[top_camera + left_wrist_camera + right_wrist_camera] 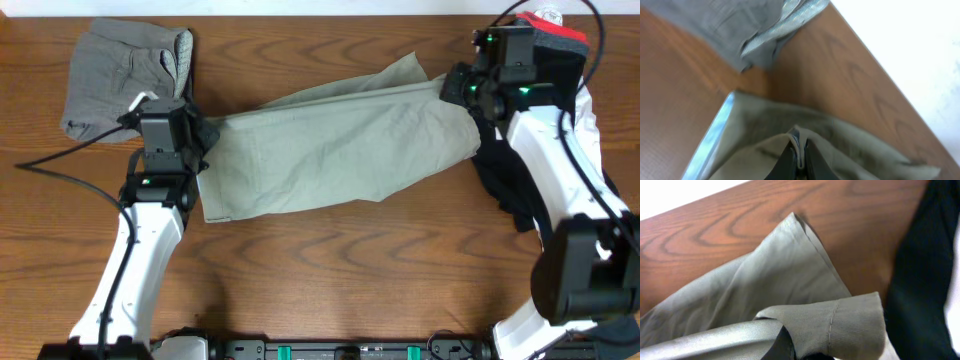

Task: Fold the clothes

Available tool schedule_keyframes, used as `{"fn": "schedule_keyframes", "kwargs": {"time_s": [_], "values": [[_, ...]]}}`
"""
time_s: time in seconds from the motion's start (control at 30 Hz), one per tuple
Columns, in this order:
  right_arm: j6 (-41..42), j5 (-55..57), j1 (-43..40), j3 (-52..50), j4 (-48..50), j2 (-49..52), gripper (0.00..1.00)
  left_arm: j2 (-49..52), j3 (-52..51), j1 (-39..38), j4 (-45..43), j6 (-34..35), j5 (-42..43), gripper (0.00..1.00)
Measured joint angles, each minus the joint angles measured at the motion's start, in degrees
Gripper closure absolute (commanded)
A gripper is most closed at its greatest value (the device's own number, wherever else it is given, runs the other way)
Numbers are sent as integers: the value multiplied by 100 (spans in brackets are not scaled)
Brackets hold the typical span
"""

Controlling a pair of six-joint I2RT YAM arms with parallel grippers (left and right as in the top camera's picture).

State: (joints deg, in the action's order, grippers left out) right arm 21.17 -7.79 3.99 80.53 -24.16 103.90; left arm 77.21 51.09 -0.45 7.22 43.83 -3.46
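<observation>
The left gripper moves outward next, lowers the pinched end onto the far edge of the lower layer (pixel 283 101) (pixel 771 108) and releases it, since that strip still lies uncovered.
A pair of olive-green pants (pixel 330 150) lies stretched across the middle of the wooden table. My left gripper (pixel 195 135) is shut on the pants' left end; in the left wrist view the cloth (pixel 850 145) is pinched between the dark fingers (pixel 800 160). My right gripper (pixel 462 88) is shut on the right end, where a hemmed cuff (pixel 850 322) drapes over the fingers (pixel 790 350). A second leg hem (pixel 810 250) lies flat on the wood behind.
A folded grey garment (pixel 125 75) lies at the back left, also in the left wrist view (pixel 740 30). A pile of clothes with a black garment (pixel 515 185) and white and red cloth (pixel 560 35) sits at the right, under my right arm.
</observation>
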Motion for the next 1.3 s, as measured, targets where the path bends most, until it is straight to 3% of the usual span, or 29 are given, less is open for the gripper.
{"fn": "schedule_keyframes", "kwargs": {"time_s": [0.3,0.67,0.7,0.73,0.8,0.83,0.87,1.13,1.3], "values": [[-39,157,229,0,1506,890,99,737,-7,2,-1397,-92,-452,94],[-24,334,369,0,2583,1805,99,1786,-7,24,-2522,-131,-651,94],[-9,334,369,0,2651,1838,97,1836,-7,24,-2618,-131,-662,85],[17,341,369,0,2752,1882,85,1886,-7,24,-2723,-164,-684,62],[96,424,369,0,2951,1923,40,1947,-7,46,-2909,-175,-778,9],[83,461,365,-2,3110,1937,12,1965,-7,72,-3005,-170,-837,2],[87,509,358,0,3309,1939,1,1982,-7,90,-3101,-170,-892,2],[94,605,356,4,3812,1939,1,1998,13,120,-3128,-538,-1023,2],[-26,354,361,74,2752,1937,1,1799,79,120,-1880,-789,-831,2]]}}
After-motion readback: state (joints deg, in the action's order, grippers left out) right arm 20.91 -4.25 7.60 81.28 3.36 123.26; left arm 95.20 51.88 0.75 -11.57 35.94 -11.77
